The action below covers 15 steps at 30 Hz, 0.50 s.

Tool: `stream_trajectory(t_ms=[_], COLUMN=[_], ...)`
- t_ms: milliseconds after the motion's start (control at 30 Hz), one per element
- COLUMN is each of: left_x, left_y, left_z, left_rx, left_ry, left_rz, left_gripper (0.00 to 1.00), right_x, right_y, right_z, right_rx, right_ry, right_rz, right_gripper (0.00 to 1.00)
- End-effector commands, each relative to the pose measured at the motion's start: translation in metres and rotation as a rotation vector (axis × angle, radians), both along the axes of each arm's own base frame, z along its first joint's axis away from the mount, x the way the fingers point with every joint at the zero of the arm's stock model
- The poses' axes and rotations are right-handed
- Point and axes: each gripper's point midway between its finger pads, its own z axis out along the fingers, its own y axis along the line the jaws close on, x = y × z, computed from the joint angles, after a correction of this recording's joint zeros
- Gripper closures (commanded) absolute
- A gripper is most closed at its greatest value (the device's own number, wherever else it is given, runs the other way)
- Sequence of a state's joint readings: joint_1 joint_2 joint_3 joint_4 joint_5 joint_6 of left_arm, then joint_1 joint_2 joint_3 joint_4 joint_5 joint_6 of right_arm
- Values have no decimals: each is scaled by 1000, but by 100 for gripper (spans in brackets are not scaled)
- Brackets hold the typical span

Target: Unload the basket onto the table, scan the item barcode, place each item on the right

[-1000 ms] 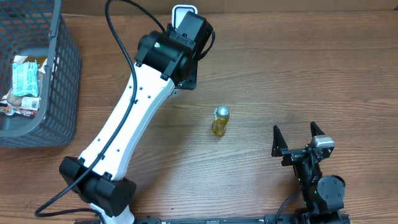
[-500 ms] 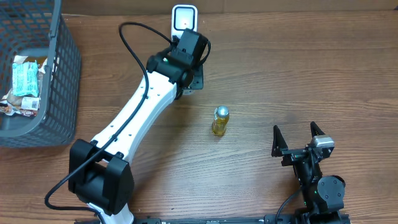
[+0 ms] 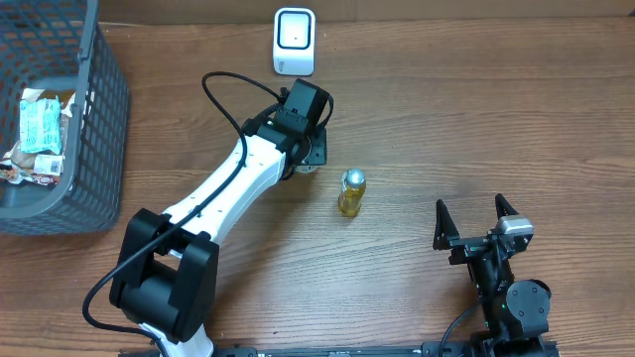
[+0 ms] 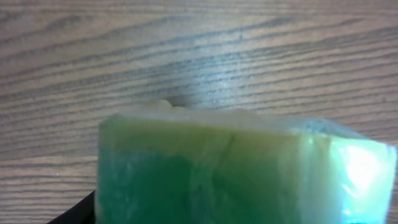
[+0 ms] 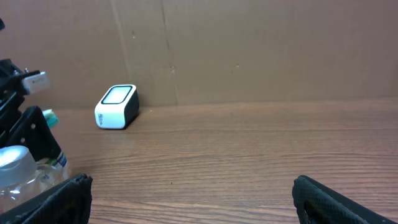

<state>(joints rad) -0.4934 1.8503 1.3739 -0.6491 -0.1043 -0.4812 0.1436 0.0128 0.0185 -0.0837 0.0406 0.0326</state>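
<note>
I will lower my left gripper next, moving it slightly back and toward the yellow bottle, and then let go of the green item.
A green, translucent wrapped item (image 4: 236, 168) fills the lower part of the left wrist view, just above the wooden table. My left gripper (image 3: 308, 151) is shut on it. In the overhead view the gripper covers the item and hangs between the white barcode scanner (image 3: 295, 41) at the table's far edge and a small yellow bottle (image 3: 351, 191). A teal corner of the item (image 5: 50, 116) shows in the right wrist view. My right gripper (image 3: 474, 222) stands open near the front right, with nothing between its fingers.
A dark mesh basket (image 3: 94, 129) with several packets stands at the far left. The yellow bottle with a silver cap stands upright close to the right of my left gripper. A brown cardboard wall (image 5: 249, 50) rises behind the scanner (image 5: 117, 98).
My left arm has drawn back from the scanner toward the middle of the table, carrying the item with it; the scanner is now uncovered. The right arm has not moved.
</note>
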Motion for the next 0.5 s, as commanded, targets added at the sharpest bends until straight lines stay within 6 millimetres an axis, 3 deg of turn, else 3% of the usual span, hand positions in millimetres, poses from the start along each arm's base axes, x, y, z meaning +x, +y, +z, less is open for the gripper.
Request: stream_trajectory(t_ms=[0, 133, 400, 467], left_x=[-7, -12, -16, -16], left_y=[-10, -18, -22, -23], left_z=[-2, -11, -32, -33], left_rx=[-13, 6, 31, 29], left_ry=[3, 19, 59, 58], left_rz=[-17, -39, -51, -51], left_gripper=[75, 69, 69, 63], right_x=[0, 0, 0, 0], right_y=[-1, -1, -1, -1], right_z=[-2, -2, -2, -2], right_rx=[-3, -4, -4, -3], right_ry=[-3, -3, -3, -3], right_rz=[-5, -5, -5, -5], right_gripper=[0, 0, 0, 0])
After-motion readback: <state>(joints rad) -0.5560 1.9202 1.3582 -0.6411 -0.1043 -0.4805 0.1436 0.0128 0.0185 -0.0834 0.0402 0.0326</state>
